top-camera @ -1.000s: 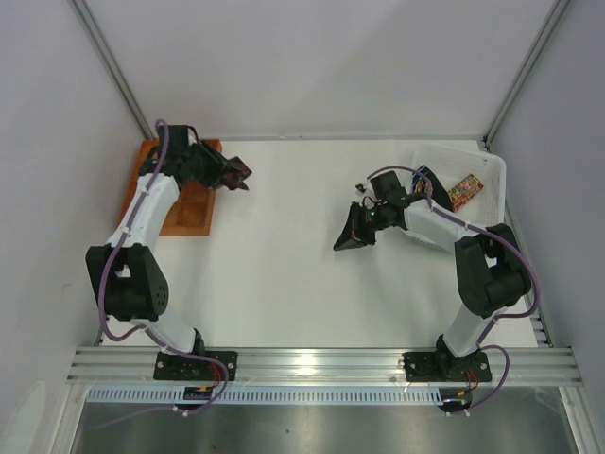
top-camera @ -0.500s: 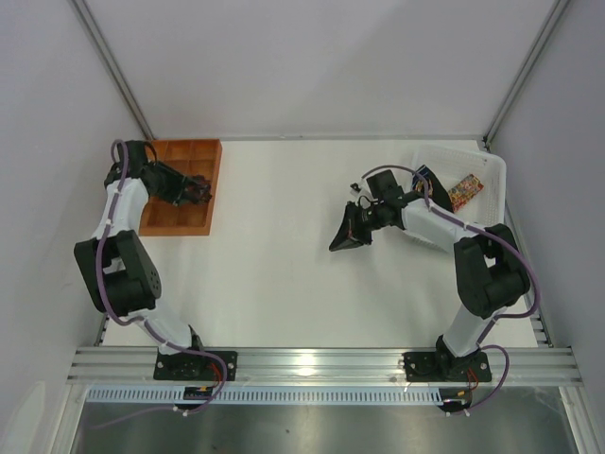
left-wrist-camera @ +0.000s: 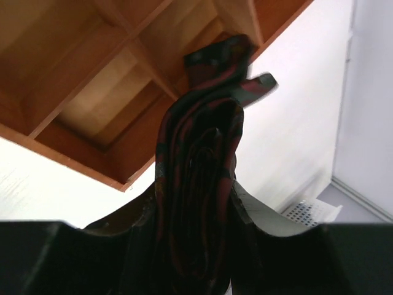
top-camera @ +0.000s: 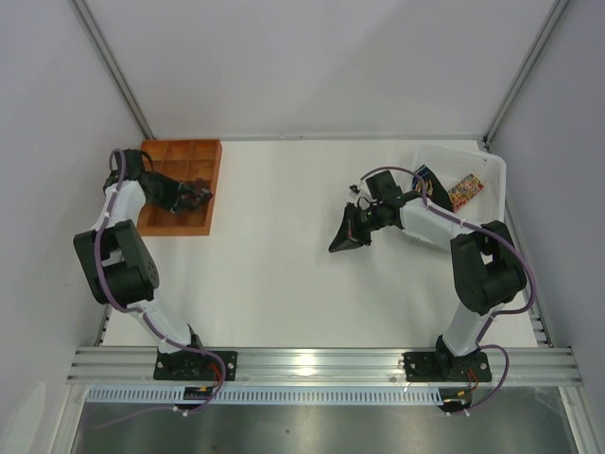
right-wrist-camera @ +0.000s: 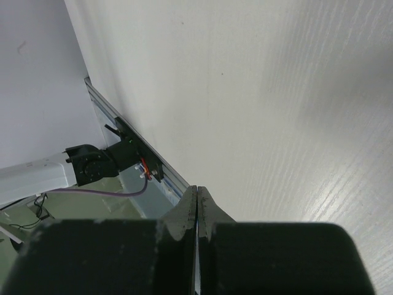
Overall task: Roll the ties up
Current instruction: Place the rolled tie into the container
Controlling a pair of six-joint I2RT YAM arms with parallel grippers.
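Observation:
The tray's near section by the open table is empty, so I should bring my left gripper back over it, turn the roll square, lower and release it.
My left gripper (top-camera: 196,196) is shut on a rolled dark maroon tie (left-wrist-camera: 202,141) and holds it over the orange compartment tray (top-camera: 180,151). In the left wrist view the roll stands between the two fingers (left-wrist-camera: 245,212) above the tray's compartments (left-wrist-camera: 92,74). My right gripper (top-camera: 342,238) is shut and empty, low over the white table right of centre. Its closed jaws show in the right wrist view (right-wrist-camera: 196,192). A multicoloured patterned tie (top-camera: 465,191) lies in the white basket (top-camera: 493,170) at the far right.
The tray sits at the table's far left, against the left wall. The basket sits in the far right corner, with another dark item (top-camera: 423,180) at its left side. The right arm's elbow reaches over the basket's near edge.
My left arm has swung left, carrying the rolled tie from beside the tray's right edge to over the tray. My right gripper has shifted slightly left and stays shut.

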